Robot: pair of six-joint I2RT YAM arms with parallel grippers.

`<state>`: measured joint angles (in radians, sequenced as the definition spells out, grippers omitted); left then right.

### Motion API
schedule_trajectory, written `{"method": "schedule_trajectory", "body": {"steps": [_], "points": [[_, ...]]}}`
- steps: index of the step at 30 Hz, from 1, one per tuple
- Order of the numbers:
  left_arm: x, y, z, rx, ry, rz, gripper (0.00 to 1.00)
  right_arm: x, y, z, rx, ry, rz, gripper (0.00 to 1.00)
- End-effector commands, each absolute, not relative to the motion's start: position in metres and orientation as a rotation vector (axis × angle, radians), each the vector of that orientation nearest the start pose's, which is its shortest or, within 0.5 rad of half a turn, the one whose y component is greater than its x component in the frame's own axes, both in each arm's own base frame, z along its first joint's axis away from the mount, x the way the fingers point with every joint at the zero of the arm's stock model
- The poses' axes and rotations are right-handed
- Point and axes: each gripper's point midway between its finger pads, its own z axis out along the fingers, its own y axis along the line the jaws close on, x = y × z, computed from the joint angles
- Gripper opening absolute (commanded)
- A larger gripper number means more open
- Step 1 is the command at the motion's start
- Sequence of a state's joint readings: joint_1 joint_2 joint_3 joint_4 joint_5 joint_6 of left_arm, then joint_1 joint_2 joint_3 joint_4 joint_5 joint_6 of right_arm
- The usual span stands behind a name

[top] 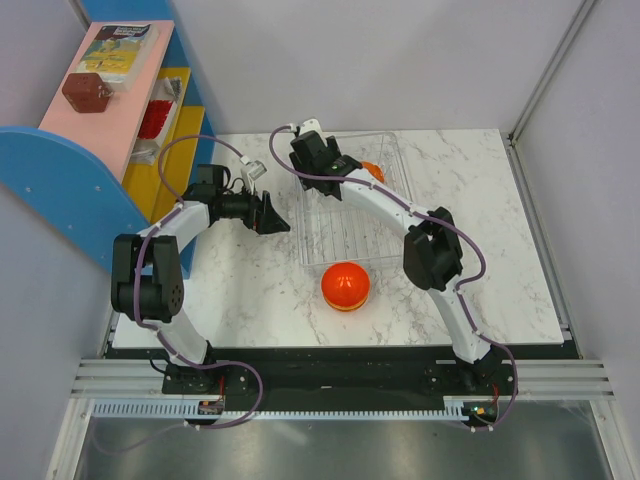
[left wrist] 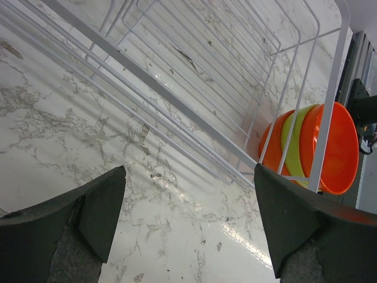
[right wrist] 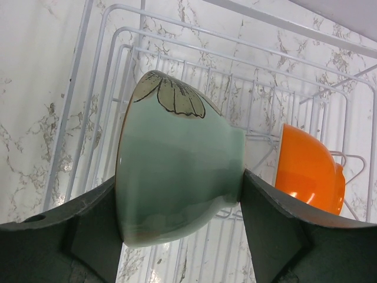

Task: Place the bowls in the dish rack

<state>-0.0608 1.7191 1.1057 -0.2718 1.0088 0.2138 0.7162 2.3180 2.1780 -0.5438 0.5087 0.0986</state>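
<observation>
The rack's far wires are empty below my right gripper, beside the small orange bowl. My right gripper will go down next and let go of the pale green bowl [right wrist: 177, 153] onto them.
My right gripper [right wrist: 179, 180] is shut on a pale green bowl [right wrist: 177, 153] with a leaf pattern, held on its side above the far left of the dish rack [right wrist: 235, 76]. A small orange bowl [right wrist: 309, 168] stands on edge in the rack's far right corner [top: 372, 170]. In the top view the right gripper [top: 312, 152] hangs over the wire dish rack [top: 350, 215]. A stack of orange and green bowls stands upright on the table in front of the rack, also seen from the left wrist. My left gripper [top: 272, 215] is open and empty, left of the rack [left wrist: 235, 88].
A blue and yellow shelf unit [top: 100, 130] with a pink top stands at the far left, close to the left arm. Grey walls close in the marble table [top: 500, 250] on the left, back and right.
</observation>
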Motion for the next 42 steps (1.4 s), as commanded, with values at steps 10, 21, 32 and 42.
{"method": "schedule_trajectory", "body": {"steps": [10,21,32,42], "points": [[0.364,-0.167,0.146,0.741,1.994,-1.133,0.96,0.499,0.365,0.141,-0.439,2.161,0.067,0.0],[0.364,-0.167,0.146,0.741,1.993,-1.132,0.96,0.494,0.374,0.112,-0.463,2.243,0.188,0.0],[0.364,-0.166,0.145,0.741,1.995,-1.13,0.96,0.49,0.381,0.1,-0.478,2.284,0.286,0.0],[0.365,-0.166,0.147,0.743,1.99,-1.125,0.96,0.484,0.388,0.087,-0.494,2.321,0.358,0.0]]}}
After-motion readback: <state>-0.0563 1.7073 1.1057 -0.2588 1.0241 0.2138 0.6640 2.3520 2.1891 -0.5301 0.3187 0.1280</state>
